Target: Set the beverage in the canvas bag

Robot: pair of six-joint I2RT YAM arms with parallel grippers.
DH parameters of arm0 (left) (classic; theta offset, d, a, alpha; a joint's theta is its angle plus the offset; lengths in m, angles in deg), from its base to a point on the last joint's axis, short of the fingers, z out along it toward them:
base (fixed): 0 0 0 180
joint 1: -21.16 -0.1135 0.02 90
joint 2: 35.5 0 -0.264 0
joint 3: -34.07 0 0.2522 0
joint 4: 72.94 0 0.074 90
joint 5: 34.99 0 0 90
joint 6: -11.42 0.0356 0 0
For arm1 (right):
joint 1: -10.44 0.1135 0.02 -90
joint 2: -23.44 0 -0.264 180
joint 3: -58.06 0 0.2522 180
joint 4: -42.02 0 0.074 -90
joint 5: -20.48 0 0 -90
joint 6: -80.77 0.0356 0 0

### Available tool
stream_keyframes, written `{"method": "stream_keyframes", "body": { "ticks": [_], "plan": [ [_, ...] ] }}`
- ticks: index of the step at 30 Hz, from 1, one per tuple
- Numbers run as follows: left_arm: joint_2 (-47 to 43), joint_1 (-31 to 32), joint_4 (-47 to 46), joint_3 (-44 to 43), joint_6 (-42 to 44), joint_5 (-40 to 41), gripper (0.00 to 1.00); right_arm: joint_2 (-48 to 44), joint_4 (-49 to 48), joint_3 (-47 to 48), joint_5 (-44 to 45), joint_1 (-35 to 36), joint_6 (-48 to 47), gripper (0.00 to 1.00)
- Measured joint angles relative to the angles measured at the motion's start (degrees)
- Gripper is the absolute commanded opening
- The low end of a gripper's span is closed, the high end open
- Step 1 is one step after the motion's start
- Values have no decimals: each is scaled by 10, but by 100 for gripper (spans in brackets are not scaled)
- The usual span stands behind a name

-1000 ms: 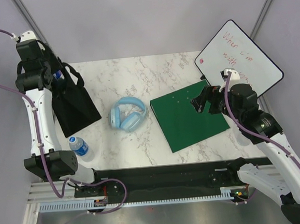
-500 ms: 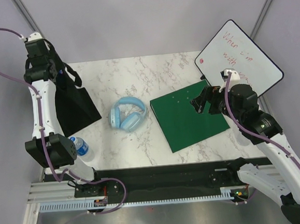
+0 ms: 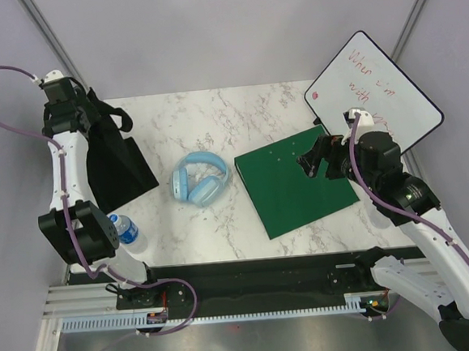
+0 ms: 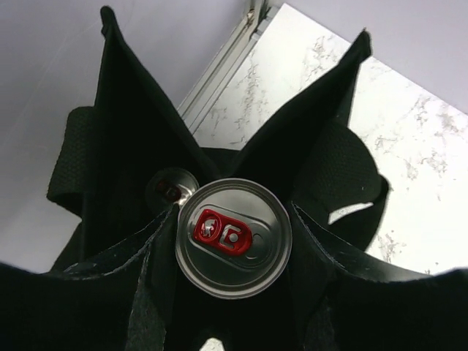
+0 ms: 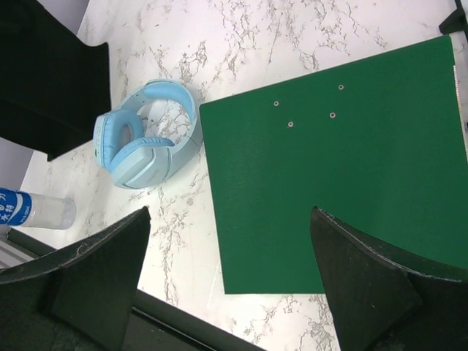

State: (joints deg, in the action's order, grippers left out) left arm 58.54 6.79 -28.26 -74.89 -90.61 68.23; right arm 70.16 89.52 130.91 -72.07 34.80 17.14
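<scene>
Next, the left gripper lowers the beverage down into the canvas bag beside the shiny round lid and releases it, since the bag's opening is open below.
In the left wrist view the beverage, a silver can (image 4: 241,267) with a red pull tab, sits between my left gripper's (image 4: 232,219) black fingers, which press on its sides. Around and below it hangs the canvas bag (image 4: 139,146), black, with its mouth open and a loop handle (image 4: 69,164) at the left. A second shiny round lid (image 4: 172,189) shows deeper inside the bag. From above, the left gripper (image 3: 84,122) is over the bag (image 3: 120,168) at the back left of the table. My right gripper (image 5: 229,213) hangs open and empty over the green board (image 5: 344,168).
Light blue headphones (image 3: 198,178) lie mid-table. The green board (image 3: 296,179) lies to their right, below the right gripper (image 3: 314,159). A whiteboard (image 3: 372,91) leans at the back right. A water bottle (image 3: 125,230) stands near the left arm's base.
My left arm has come down at the back left corner with the can and now stands over the bag's mouth. The bag's top has shifted with it. The right arm has not moved.
</scene>
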Motion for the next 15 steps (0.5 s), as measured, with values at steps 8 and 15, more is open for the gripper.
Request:
{"method": "stream_keyframes", "body": {
  "ticks": [8,15],
  "plan": [
    [0,-8,0,9,-1,5,2,1,-2,-6,0,0,0,98],
    [-14,-6,9,16,-1,32,2,3,-4,-6,-1,0,0,98]
  ]
}}
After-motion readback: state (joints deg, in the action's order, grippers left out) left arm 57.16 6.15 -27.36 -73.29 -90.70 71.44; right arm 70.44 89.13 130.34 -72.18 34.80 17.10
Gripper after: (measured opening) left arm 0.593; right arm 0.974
